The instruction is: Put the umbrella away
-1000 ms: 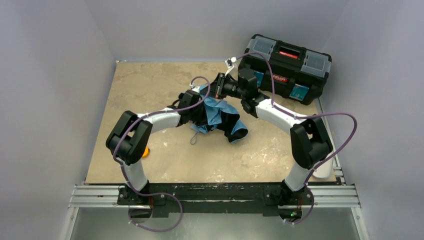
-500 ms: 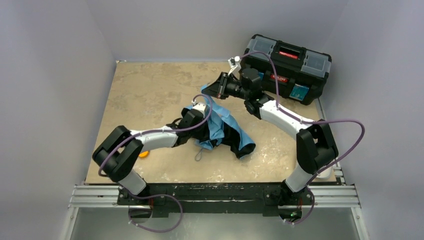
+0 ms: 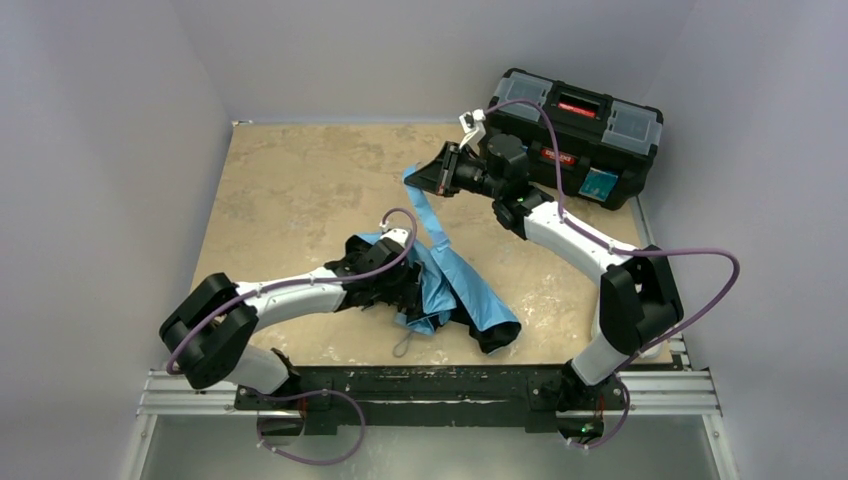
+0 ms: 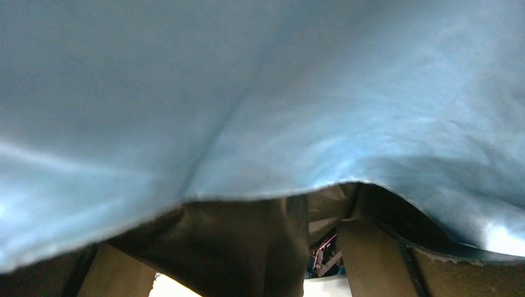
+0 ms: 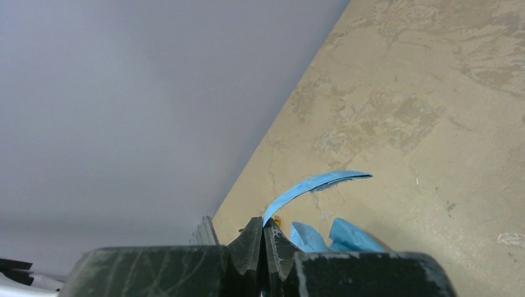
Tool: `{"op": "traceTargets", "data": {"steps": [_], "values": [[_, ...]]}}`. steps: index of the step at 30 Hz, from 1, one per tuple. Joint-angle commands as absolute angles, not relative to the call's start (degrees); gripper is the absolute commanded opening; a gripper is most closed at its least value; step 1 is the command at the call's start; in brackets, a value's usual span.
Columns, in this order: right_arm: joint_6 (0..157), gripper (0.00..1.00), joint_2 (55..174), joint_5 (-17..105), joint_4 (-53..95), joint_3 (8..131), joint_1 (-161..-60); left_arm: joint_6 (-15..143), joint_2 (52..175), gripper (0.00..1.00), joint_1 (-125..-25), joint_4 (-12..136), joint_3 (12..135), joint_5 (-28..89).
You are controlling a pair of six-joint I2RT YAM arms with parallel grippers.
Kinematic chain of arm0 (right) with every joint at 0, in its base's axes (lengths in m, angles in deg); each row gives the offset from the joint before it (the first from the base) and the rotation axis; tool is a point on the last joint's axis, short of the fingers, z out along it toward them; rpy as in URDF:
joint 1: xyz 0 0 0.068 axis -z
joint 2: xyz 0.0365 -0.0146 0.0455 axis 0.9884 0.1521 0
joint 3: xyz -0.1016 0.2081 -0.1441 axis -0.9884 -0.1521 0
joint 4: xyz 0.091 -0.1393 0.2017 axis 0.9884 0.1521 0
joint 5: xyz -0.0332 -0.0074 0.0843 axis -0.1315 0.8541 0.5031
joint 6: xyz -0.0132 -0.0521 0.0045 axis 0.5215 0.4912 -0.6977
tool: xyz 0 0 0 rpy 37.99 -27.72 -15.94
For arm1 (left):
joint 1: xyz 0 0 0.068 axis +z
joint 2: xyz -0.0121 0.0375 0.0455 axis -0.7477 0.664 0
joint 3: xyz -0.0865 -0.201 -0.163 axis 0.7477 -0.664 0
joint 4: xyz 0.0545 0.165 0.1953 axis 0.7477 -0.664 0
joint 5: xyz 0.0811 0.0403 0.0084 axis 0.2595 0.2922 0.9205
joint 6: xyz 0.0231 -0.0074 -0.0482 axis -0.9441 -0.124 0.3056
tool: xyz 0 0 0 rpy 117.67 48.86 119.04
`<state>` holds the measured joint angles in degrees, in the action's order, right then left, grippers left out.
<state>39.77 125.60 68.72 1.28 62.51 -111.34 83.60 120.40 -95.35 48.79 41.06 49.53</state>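
Observation:
My left gripper slides across to the right in the top view next and closes on the umbrella's blue fabric (image 4: 247, 93) beside the strap, since the fabric still lies loose.
The umbrella (image 3: 455, 290) lies half folded on the table, light blue outside and black inside, its tip end toward the near right. A thin blue strap (image 3: 425, 205) runs from it up to my right gripper (image 3: 412, 178), which is shut on the strap's end. The right wrist view shows the strap (image 5: 316, 184) curling out from between the closed fingertips of my right gripper (image 5: 264, 224). My left gripper (image 3: 400, 285) is pressed into the umbrella's left side. Blue fabric (image 4: 247, 93) and black lining fill most of its wrist view, and its open jaws show at the bottom edge. The handle is hidden.
A black toolbox (image 3: 577, 135) with a red latch stands shut at the back right, just behind my right wrist. A thin cord loop (image 3: 403, 347) trails from the umbrella toward the table's near edge. Grey walls close in both sides.
My left arm has swung toward the near edge and the umbrella has slid with it. The right gripper stayed at the back, so the strap now stretches out long.

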Motion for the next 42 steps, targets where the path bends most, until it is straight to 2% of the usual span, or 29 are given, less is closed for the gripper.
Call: {"op": "traceTargets", "data": {"steps": [1, 5, 6, 7, 8, 11, 12, 19, 27, 35, 42], "values": [[40.9, 0.00, 123.6, 69.1, 1.9, 62.7, -111.5, 86.0, 122.3, 1.00, -97.6, 46.5, 43.2, 48.8], [41.1, 0.00, 123.7, 69.2, 2.1, 62.7, -111.4, 88.7, 128.7, 1.00, -100.5, 49.0, 43.2, 52.1], [41.0, 0.00, 123.8, 69.1, 2.1, 62.5, -111.5, 89.6, 130.9, 0.98, -101.6, 49.6, 43.3, 53.6], [41.0, 0.00, 123.8, 69.2, 2.0, 62.5, -111.5, 90.3, 132.8, 0.90, -102.7, 49.7, 43.8, 54.8], [41.0, 0.00, 124.0, 69.3, 2.1, 62.5, -111.4, 91.1, 134.7, 0.74, -103.6, 50.2, 44.0, 55.9], [40.9, 0.00, 123.9, 69.5, 2.1, 62.4, -111.5, 93.1, 138.4, 0.17, -105.4, 51.2, 44.0, 58.5], [40.9, 0.00, 123.9, 69.6, 2.1, 62.3, -111.4, 93.6, 139.2, 0.01, -106.0, 51.1, 43.9, 59.7], [40.4, 0.00, 124.3, 69.5, 2.0, 63.6, -111.4, 87.7, 134.5, 0.00, -106.5, 44.6, 45.1, 66.4], [38.7, 0.00, 128.0, 70.2, 2.3, 75.4, -111.4, 73.0, 123.4, 0.00, -106.4, 27.3, 56.3, 83.1], [35.9, 0.00, 132.0, 75.0, -2.2, 84.4, -111.9, 49.2, 122.1, 0.00, -107.8, 27.8, 66.1, 88.2], [34.1, 0.00, 134.9, 79.4, -5.0, 86.8, -114.1, 39.4, 129.0, 0.00, -112.9, 36.4, 62.8, 94.5]]}}
